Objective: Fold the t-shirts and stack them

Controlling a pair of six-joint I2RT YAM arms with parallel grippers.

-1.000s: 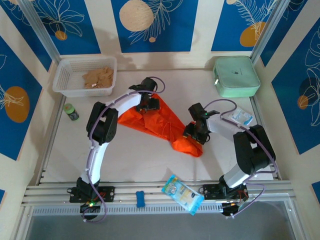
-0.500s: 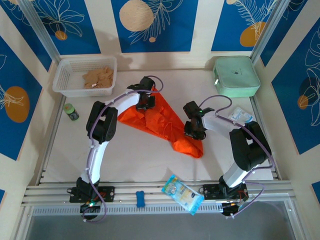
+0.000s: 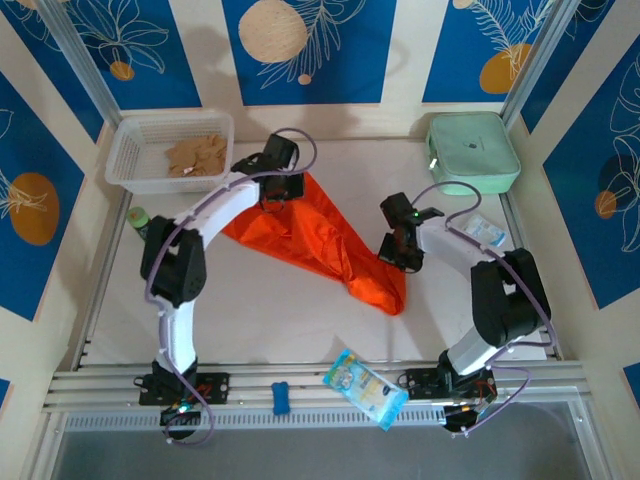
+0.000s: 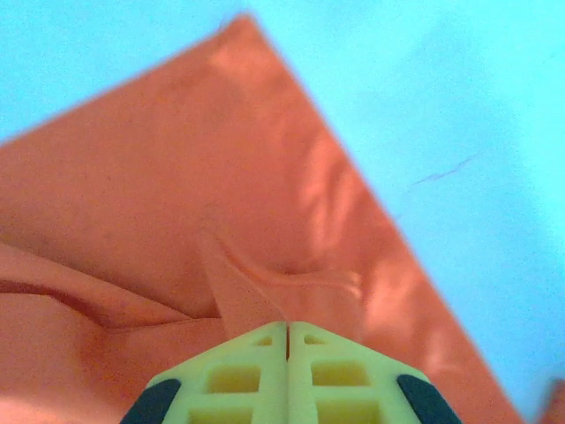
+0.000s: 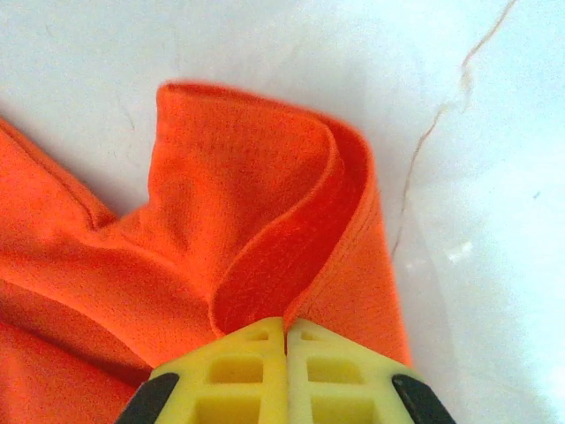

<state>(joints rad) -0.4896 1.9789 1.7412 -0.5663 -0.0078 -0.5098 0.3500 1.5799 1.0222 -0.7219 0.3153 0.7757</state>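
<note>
Next, I will move the edge of the cloth outward with my right gripper to the bare tabletop (image 3: 392,164) beside the mint-green case and let go of it there, which will spread out the crumpled wedge.
An orange-red t-shirt (image 3: 318,245) lies crumpled in a long wedge across the middle of the table. My left gripper (image 3: 277,196) is shut on its far upper corner; in the left wrist view a pinched ridge of t-shirt (image 4: 221,177) runs into the closed left gripper (image 4: 288,325). My right gripper (image 3: 393,256) is shut on the cloth's right edge, close to its lower tip. Seen from the right wrist, a curled fold of the t-shirt (image 5: 256,212) is caught in the closed right gripper (image 5: 287,322).
A white basket (image 3: 128,165) with tan scraps stands back left, a mint-green case (image 3: 472,152) back right. A small green can (image 3: 142,222) sits at the left edge, a clear packet (image 3: 478,232) beside the right arm. A blue snack bag (image 3: 365,388) lies on the front rail.
Both grippers closed on the t-shirt. The left one then moved straight up, drawing the cloth up with it; the right shifted slightly right with the edge it grips.
</note>
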